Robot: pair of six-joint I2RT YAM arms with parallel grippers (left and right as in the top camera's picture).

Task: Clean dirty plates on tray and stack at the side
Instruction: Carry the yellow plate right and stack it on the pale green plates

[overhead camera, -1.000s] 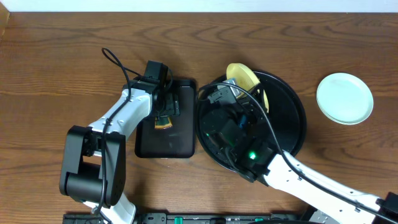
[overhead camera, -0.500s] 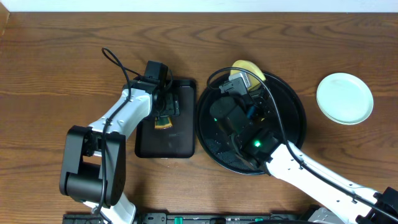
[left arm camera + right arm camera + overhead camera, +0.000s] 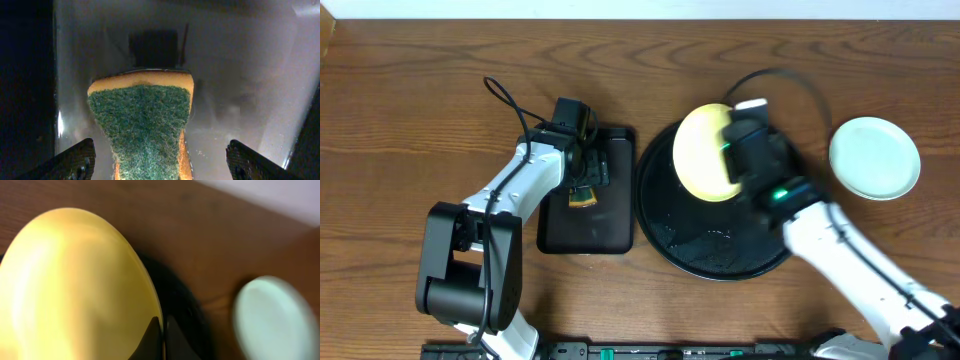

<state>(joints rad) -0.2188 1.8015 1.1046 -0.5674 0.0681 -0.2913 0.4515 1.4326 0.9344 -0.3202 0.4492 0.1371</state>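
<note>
The yellow plate goes over the mint-green plate in my right gripper next, then down and free. The mint-green plate lies on open tabletop beside the round tray.
The pale yellow plate is held above the back of the large round black tray, its face showing to the overhead camera. My right gripper is shut on its right rim. In the right wrist view the two fingers pinch the rim of the yellow plate. A mint-green plate lies on the wooden tabletop to the right of the tray, blurred in the right wrist view as the mint plate. My left gripper stands open astride a green-and-yellow sponge.
A smaller rectangular black tray lies left of the round tray, with the sponge and my left gripper over it. Wet streaks show on the round tray's floor. Brown wood tabletop runs all around.
My right arm has swung up and to the right with the yellow plate, which was tilted at the tray's back rim and now faces upward. The left arm has not moved.
</note>
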